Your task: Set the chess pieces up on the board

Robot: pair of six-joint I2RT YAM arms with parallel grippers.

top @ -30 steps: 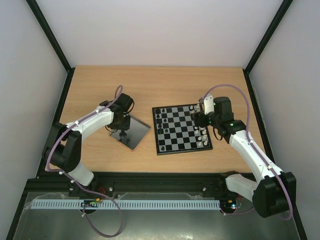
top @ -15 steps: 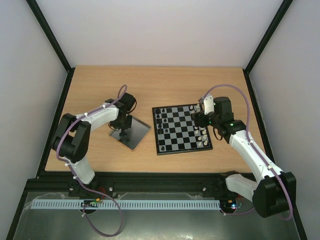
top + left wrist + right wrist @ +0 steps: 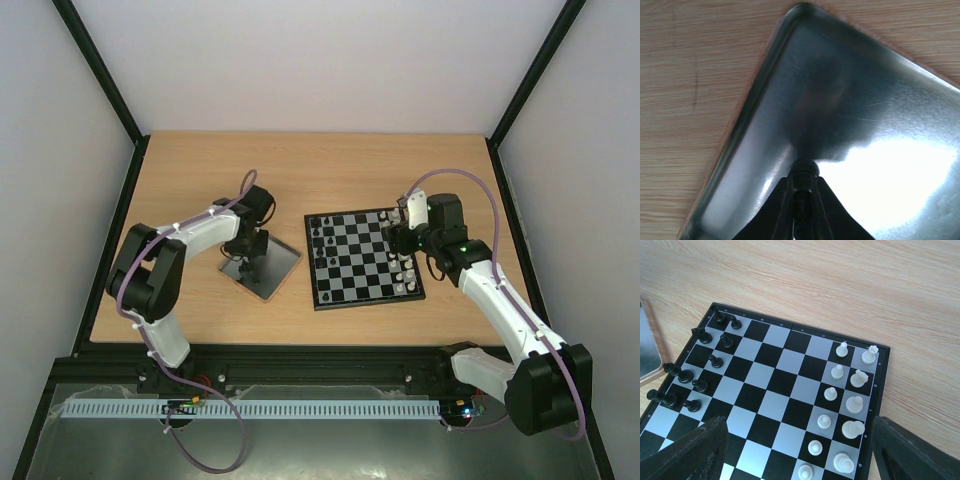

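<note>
I will next lift my left gripper from the tray, move it across to the board and lower its black piece onto the white edge square [image 3: 322, 275] beside the black pieces, because that square is empty.
In the left wrist view my left gripper [image 3: 802, 186] is shut on a black chess piece [image 3: 804, 172], which stands on the metal tray [image 3: 865, 115]. From above, that gripper [image 3: 246, 263] is down over the tray [image 3: 282, 262], left of the board [image 3: 355, 272]. My right gripper [image 3: 800, 452] hangs open above the board [image 3: 769, 405], with nothing between its fingers. Black pieces [image 3: 700, 385] stand along the board's left side and white pieces [image 3: 854, 403] in two files along its right side. From above, the right gripper [image 3: 404, 240] hovers over the white side.
The tray lies tilted like a diamond on the wooden table [image 3: 300, 170]. Black frame posts and pale walls close in both sides. The right arm's purple cable [image 3: 470, 180] loops above the board's far right corner.
My left gripper has closed on the black piece in the tray, and the left arm's elbow has swung away from the table's edge. The right arm has not moved.
</note>
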